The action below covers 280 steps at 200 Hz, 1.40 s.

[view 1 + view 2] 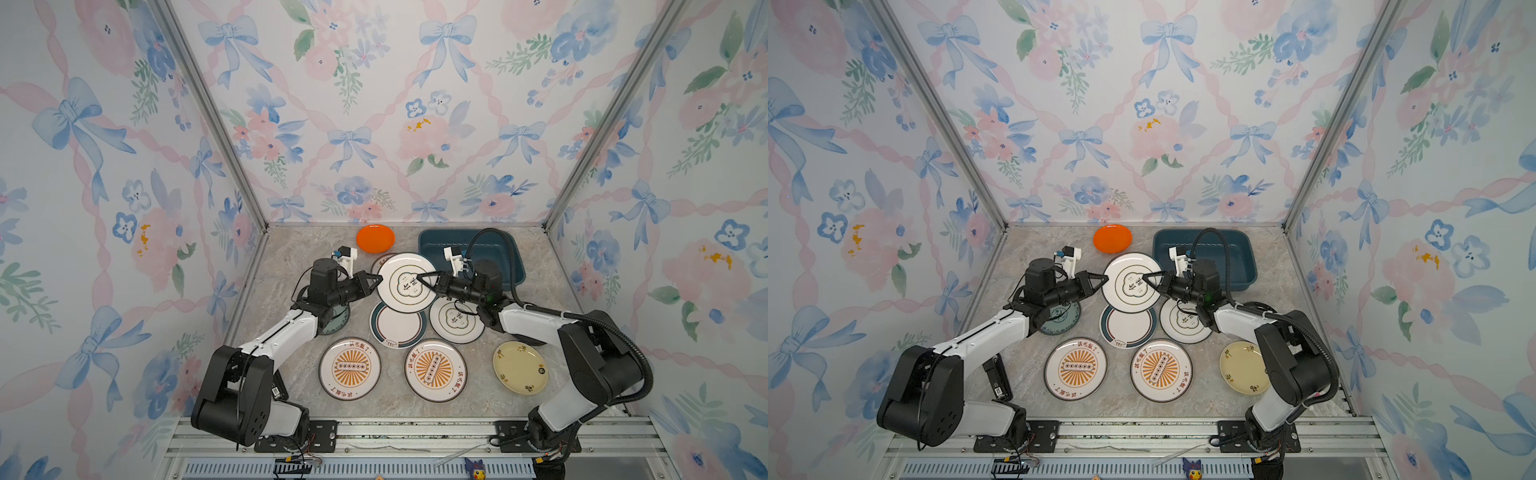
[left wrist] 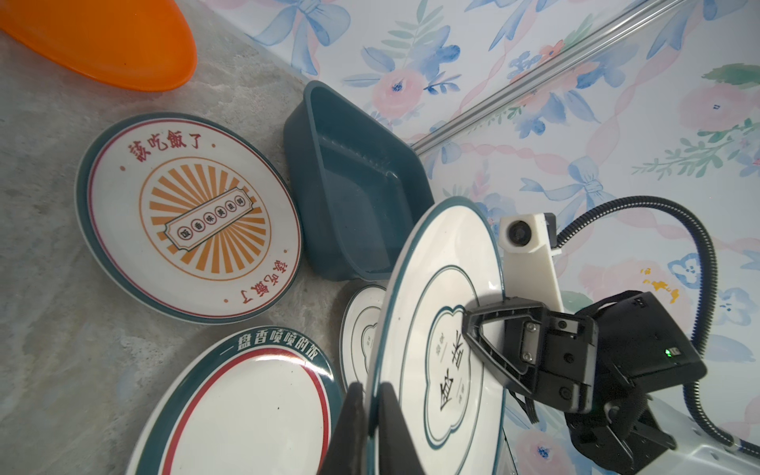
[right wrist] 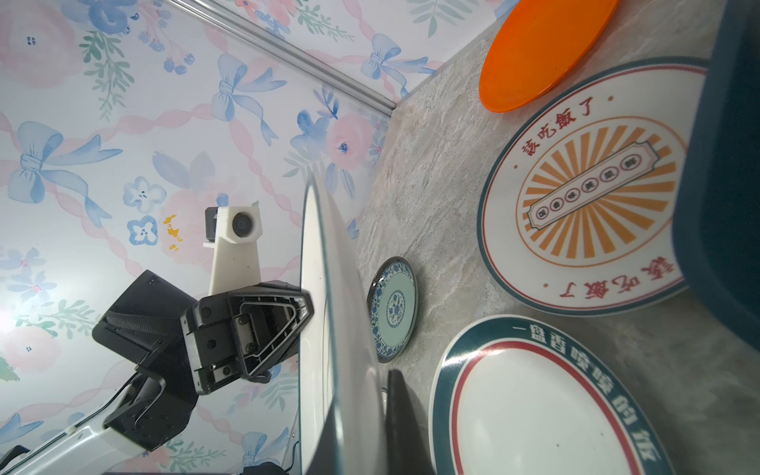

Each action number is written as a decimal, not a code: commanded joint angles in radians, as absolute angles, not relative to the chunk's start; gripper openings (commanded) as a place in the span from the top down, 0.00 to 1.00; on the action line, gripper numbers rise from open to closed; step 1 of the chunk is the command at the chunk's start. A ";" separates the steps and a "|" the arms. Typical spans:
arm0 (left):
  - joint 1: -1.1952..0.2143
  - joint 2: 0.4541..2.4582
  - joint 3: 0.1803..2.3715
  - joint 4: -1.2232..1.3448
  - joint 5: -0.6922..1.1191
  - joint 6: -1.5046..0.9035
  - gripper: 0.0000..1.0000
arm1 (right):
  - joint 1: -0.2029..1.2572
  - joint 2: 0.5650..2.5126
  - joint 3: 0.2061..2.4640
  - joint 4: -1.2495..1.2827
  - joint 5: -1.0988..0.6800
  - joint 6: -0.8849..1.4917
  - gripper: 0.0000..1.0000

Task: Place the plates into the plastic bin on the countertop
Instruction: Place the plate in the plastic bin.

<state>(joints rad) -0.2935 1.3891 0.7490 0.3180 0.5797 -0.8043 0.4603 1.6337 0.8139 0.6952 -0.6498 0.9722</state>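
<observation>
My right gripper carries the plate outward next, lowers it onto the plastic bin's bare bottom, which lies outward and below, and releases the plate's rim there.
A white plate with a green emblem (image 1: 407, 286) (image 1: 1131, 286) hangs tilted above the countertop (image 1: 291, 257), held at both sides. My left gripper (image 1: 379, 279) (image 2: 372, 386) pinches its left rim, a finger on each face. My right gripper (image 1: 419, 277) (image 3: 362, 395) is shut on the opposite rim. The dark teal plastic bin (image 1: 515, 266) (image 2: 300, 164) stands at the back right, behind my right wrist, with nothing visible in it. Other plates lie flat: orange (image 1: 375, 238), two sunburst ones (image 1: 350, 368) (image 1: 435, 370), navy-rimmed (image 1: 397, 326), a second green-emblem one (image 1: 455, 322), pale yellow (image 1: 519, 368).
A teal patterned plate (image 1: 336, 322) lies partly under my left forearm. Another sunburst plate (image 2: 189, 214) sits on the countertop below the held plate, beside the bin. Aluminium rails and floral walls close in the back and both sides.
</observation>
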 commanded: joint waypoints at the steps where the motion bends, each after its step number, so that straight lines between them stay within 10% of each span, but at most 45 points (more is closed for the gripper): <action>1: -0.306 1.398 0.787 0.285 0.557 -0.755 0.71 | 0.467 1.588 0.873 0.524 -0.637 0.831 1.00; 64: -0.311 1.343 0.821 0.114 0.440 -0.612 0.02 | 0.312 1.510 1.139 -0.110 -0.438 0.575 1.00; 280: -0.310 1.365 0.758 0.084 0.399 -0.550 0.02 | 0.070 2.178 1.571 -0.016 -0.488 0.839 1.00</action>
